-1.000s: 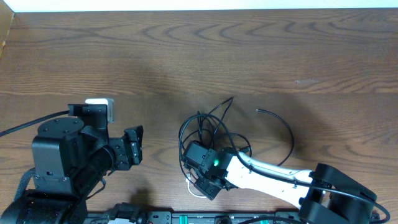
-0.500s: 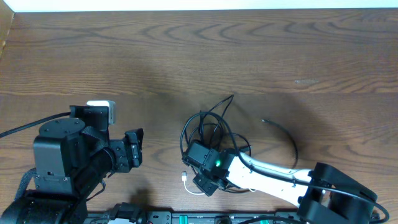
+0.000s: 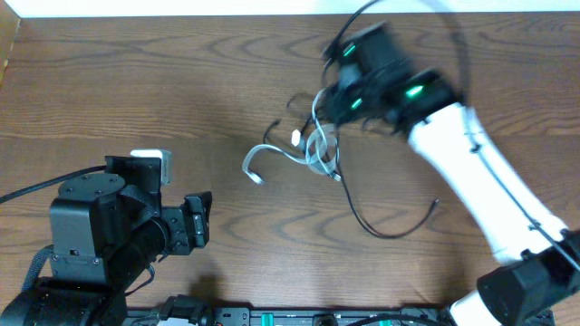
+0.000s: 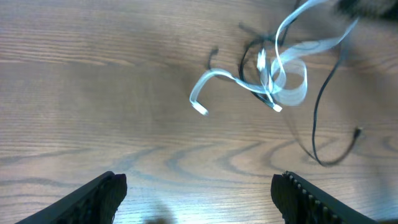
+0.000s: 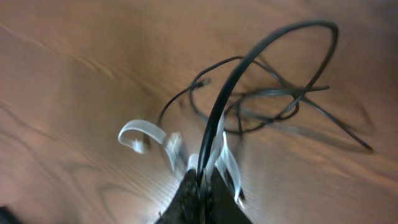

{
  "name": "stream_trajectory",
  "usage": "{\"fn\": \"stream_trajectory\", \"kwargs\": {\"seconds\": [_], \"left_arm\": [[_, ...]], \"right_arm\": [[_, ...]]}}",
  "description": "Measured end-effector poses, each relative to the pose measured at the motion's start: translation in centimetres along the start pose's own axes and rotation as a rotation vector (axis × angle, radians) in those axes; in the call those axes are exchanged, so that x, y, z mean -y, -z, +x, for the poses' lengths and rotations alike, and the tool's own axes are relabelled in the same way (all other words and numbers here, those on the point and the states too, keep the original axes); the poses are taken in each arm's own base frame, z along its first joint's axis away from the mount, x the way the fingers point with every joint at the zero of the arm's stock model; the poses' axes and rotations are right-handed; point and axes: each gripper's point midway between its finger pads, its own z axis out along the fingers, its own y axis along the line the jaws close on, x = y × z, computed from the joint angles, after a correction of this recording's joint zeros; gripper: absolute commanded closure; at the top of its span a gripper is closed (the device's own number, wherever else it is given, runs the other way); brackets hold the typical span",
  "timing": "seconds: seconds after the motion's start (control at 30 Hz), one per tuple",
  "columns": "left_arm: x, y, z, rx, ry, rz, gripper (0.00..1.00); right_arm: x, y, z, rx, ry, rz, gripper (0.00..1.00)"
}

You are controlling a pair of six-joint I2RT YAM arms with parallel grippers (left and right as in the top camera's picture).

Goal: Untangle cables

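Observation:
The bare middle of the table is below my right gripper and back toward the base. My right gripper should next move back and down there and let go of the black cable.
The cables are a bundle of thin black cords (image 3: 390, 222) and one thin white cord (image 3: 272, 154), hanging in motion blur over the middle of the table. My right gripper (image 3: 333, 104) is raised over the far middle of the table. In the right wrist view this gripper (image 5: 202, 183) is shut on a black cable (image 5: 249, 68), with the white cable (image 5: 140, 134) trailing beside its fingers. My left gripper (image 3: 195, 222) stands open at the front left, well apart from the bundle. Its wrist view shows the left gripper (image 4: 199, 193) with nothing in it, the white cable (image 4: 273, 68) and a black cable (image 4: 317, 130) ahead.
The bare wooden table (image 3: 136, 72) ends at a white strip along the far edge. The left arm's black body (image 3: 91, 226) fills the front left corner. The right arm's white link (image 3: 489, 190) crosses the right side of the table.
My right gripper shut on the cables near the front edge, then swung up and away to the far middle. The bundle rose with it and stretched out. The left arm stayed put.

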Motion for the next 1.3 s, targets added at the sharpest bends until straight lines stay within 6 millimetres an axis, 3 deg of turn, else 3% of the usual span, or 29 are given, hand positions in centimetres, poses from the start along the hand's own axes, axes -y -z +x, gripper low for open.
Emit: {"fn": "stream_trajectory", "kwargs": {"seconds": [0.07,0.13,0.23,0.33,0.37,0.4,0.47,0.6,0.77,1.07,1.3], "left_arm": [[0.1,0.0,0.0,0.0,0.0,0.003,0.2],[0.1,0.0,0.0,-0.001,0.0,0.004,0.2],[0.1,0.0,0.0,0.0,0.0,0.007,0.2],[0.1,0.0,0.0,0.0,0.0,0.008,0.2],[0.1,0.0,0.0,0.0,0.0,0.008,0.2],[0.1,0.0,0.0,-0.001,0.0,0.008,0.2],[0.1,0.0,0.0,-0.001,0.0,0.008,0.2],[0.1,0.0,0.0,-0.001,0.0,0.008,0.2],[0.1,0.0,0.0,-0.001,0.0,0.008,0.2],[0.1,0.0,0.0,-0.001,0.0,0.007,0.2],[0.1,0.0,0.1,-0.006,0.001,0.007,0.2]], "right_arm": [[0.9,2.5,-1.4,0.023,-0.014,-0.016,0.99],[0.8,3.6,-0.3,-0.026,-0.012,-0.029,0.99],[-0.2,3.2,2.9,-0.144,0.008,-0.044,0.99],[-0.9,1.3,7.1,-0.278,0.042,-0.025,0.94],[-1.0,0.7,8.5,-0.318,0.053,-0.009,0.81],[-0.9,-0.1,10.0,-0.36,0.062,0.019,0.43],[-0.2,-1.1,12.7,-0.433,0.064,0.096,0.01],[2.4,-1.0,14.4,-0.471,0.022,0.28,0.01],[4.8,-0.9,12.6,-0.375,-0.049,0.413,0.01],[3.6,-2.5,9.9,-0.252,-0.093,0.333,0.1],[3.6,-4.9,12.4,-0.281,-0.083,0.313,0.18]]}}
